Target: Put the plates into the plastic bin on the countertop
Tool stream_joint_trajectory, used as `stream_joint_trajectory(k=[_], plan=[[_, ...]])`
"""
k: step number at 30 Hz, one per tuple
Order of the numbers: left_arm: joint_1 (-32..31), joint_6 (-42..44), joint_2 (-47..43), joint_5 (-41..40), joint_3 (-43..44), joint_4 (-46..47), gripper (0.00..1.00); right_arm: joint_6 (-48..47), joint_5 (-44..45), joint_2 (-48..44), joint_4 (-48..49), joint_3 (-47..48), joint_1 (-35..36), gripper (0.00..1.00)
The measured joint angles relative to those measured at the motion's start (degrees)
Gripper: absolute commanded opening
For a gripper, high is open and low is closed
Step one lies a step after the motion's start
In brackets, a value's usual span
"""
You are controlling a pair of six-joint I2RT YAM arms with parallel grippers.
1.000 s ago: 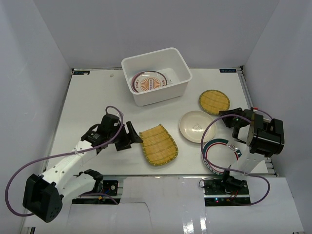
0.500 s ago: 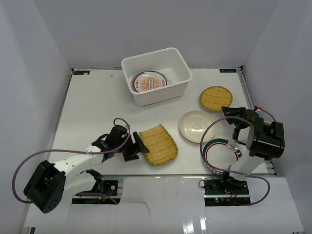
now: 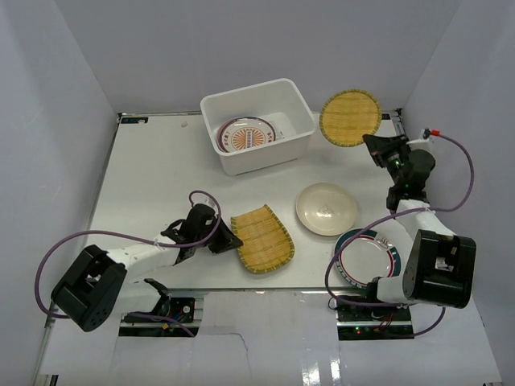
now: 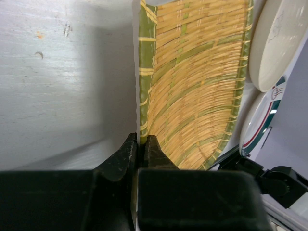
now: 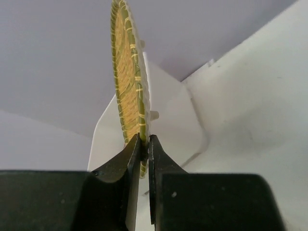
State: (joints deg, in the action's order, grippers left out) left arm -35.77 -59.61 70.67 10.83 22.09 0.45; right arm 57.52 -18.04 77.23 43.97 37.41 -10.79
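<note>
The yellow plate in my right gripper hangs outside the bin (image 3: 302,129), so I will move this gripper to the left in the top view, then down over the orange-patterned plate (image 3: 245,135) to release the yellow plate.
The white plastic bin (image 3: 302,129) stands at the back middle of the countertop (image 3: 153,177) with the orange-patterned plate (image 3: 245,135) inside. My right gripper (image 3: 375,143) is shut on the rim of the round yellow woven plate (image 3: 350,118) and holds it in the air just right of the bin; the right wrist view shows that plate (image 5: 126,86) edge-on between the jaws. My left gripper (image 3: 229,240) is shut on the left edge of the fan-shaped yellow woven plate (image 3: 264,238), which lies on the countertop; the same plate (image 4: 197,82) fills the left wrist view.
A cream plate (image 3: 326,208) lies right of the fan-shaped one. The green-red-rimmed white plate (image 3: 370,256) sits at the near right, partly behind the right arm's base and cable. White walls enclose the countertop on three sides.
My right gripper took hold of the round yellow plate and lifted it up and back toward the bin. My left gripper moved down to the fan-shaped plate's edge and shut on it.
</note>
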Motion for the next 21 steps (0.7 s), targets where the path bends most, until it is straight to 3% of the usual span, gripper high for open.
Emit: stream_joint_trajectory(k=[1,5,15,20,21], plan=[[0.0,0.0,-0.2,0.3,-0.1,1.0,0.0,-1.4,0.1,0.6,-2.0,3.2,2.5,0.08],[0.0,0.1,-1.4,-0.2,-0.7,1.7,0.0,-6.6,0.7,6.8,-8.6,19.0,12.9,0.08],[0.0,3.0,-11.8,-1.0,-0.7,-6.3,0.0,-14.0,3.5,37.5,-23.9,56.8,28.8,0.08],[0.0,6.1,-16.2,-3.6,6.0,-14.5,0.0,-16.4,4.5,47.7,-32.6,65.4,32.6,0.09],[0.0,6.7,-16.5,-4.2,8.2,-15.6,0.0,-16.7,4.6,48.7,-34.2,66.0,33.1,0.13]])
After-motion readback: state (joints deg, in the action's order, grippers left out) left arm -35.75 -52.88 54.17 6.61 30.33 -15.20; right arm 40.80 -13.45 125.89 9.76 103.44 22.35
